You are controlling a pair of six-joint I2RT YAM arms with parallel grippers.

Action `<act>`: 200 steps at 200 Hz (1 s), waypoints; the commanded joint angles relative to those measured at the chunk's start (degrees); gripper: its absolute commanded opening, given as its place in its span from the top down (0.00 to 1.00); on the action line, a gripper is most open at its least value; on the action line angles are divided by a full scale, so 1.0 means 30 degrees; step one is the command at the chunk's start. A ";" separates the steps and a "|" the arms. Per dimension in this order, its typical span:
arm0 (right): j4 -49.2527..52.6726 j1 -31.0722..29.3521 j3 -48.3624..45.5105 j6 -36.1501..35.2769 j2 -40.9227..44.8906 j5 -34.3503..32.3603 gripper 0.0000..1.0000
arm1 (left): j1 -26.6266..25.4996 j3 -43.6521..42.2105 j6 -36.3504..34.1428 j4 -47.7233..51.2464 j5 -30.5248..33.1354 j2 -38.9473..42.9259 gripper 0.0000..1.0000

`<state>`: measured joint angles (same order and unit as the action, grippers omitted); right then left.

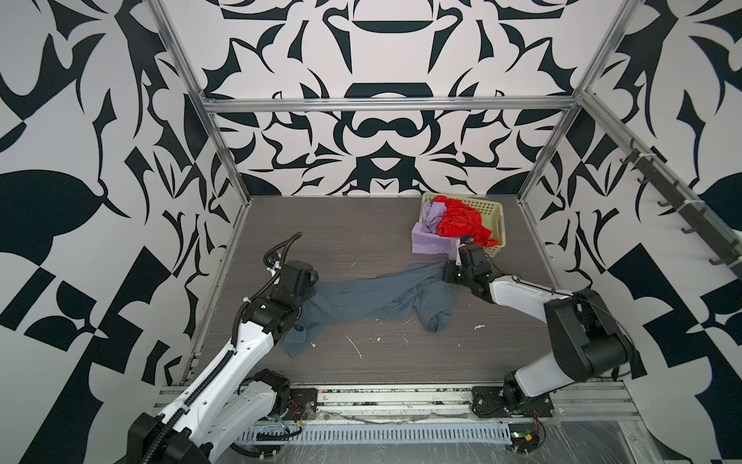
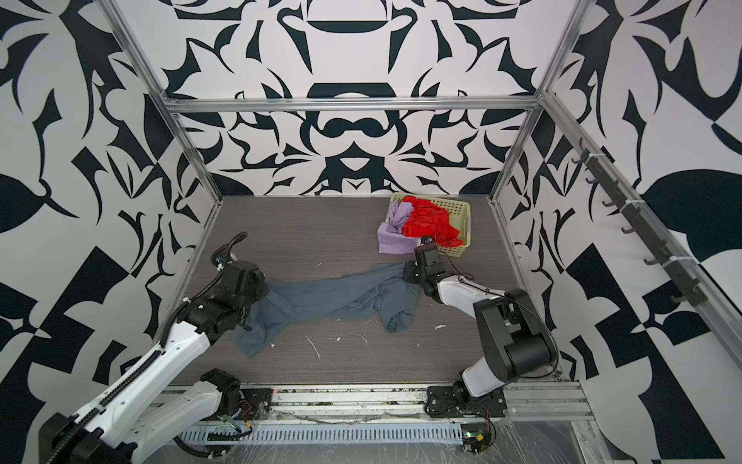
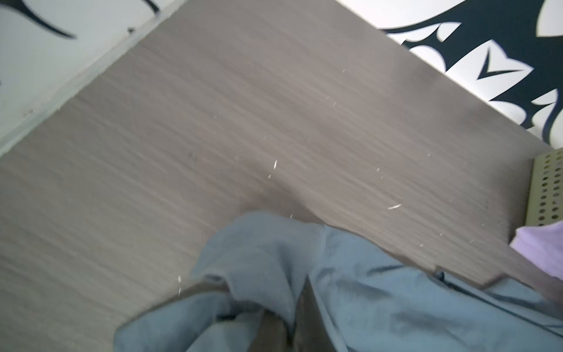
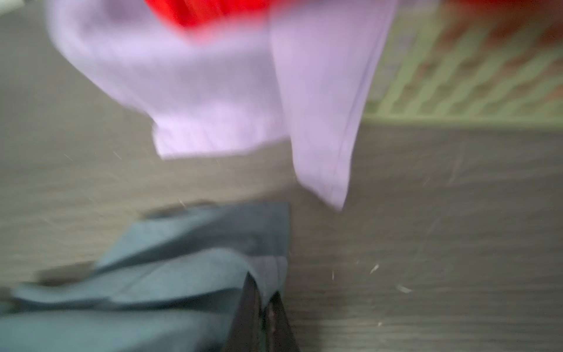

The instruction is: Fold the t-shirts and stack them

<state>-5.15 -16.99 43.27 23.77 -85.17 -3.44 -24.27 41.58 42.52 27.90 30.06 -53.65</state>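
My right gripper should next pull the rumpled cloth back, away from my left gripper, and let it go. The bare tabletop (image 1: 467,300) beside the shirt's bunched end lies back from my right gripper.
A slate blue-grey t-shirt (image 1: 373,297) (image 2: 321,297) lies stretched and rumpled across the middle of the table. My left gripper (image 1: 314,291) (image 3: 294,307) is shut on its left end, with cloth pinched between the dark fingers. At the shirt's right end, the right gripper (image 1: 445,274) (image 4: 263,292) is shut on a fold of the same shirt (image 4: 167,274). A bright red t-shirt (image 1: 459,221) (image 4: 207,12) sits crumpled in the basket. The pale lilac t-shirt (image 1: 429,237) (image 4: 213,91) hangs over the basket's near left corner onto the table, just behind the right gripper.
The cream perforated basket (image 1: 492,211) (image 2: 457,209) (image 3: 548,189) stands at the back right of the wood-grain table (image 1: 341,237). Metal frame posts and patterned walls close in the sides and back. White flecks dot the front of the table.
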 commanded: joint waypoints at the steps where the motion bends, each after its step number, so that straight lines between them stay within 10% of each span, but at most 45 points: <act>1: 0.0137 0.0068 0.3051 -0.1763 0.2097 -0.2277 1.00 | 0.0620 0.2797 -0.2702 -0.1543 -0.0153 -0.1002 1.00; 67: 0.1240 0.0085 0.8658 -0.5083 0.4483 -0.2367 1.00 | 0.2285 1.1164 -0.8821 -0.3514 -0.0451 -0.3675 1.00; 119: 0.3334 0.0011 0.3671 -0.3358 0.9594 0.0749 1.00 | 0.2364 0.5010 -0.5851 -0.1275 0.0479 0.0795 1.00; 148: 0.5456 -0.0465 -0.0301 -0.1482 1.1892 0.1646 1.00 | 0.2377 -0.0039 -0.0158 0.2689 0.2220 0.3767 0.49; 200: 0.6784 -0.0561 -0.3759 0.0845 1.3989 0.2694 1.00 | 0.2370 -0.1738 0.3334 0.4619 0.2526 0.6972 0.35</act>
<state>15.81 -18.52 32.53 21.74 -45.63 1.89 -17.34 34.74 46.39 39.79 35.46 -35.05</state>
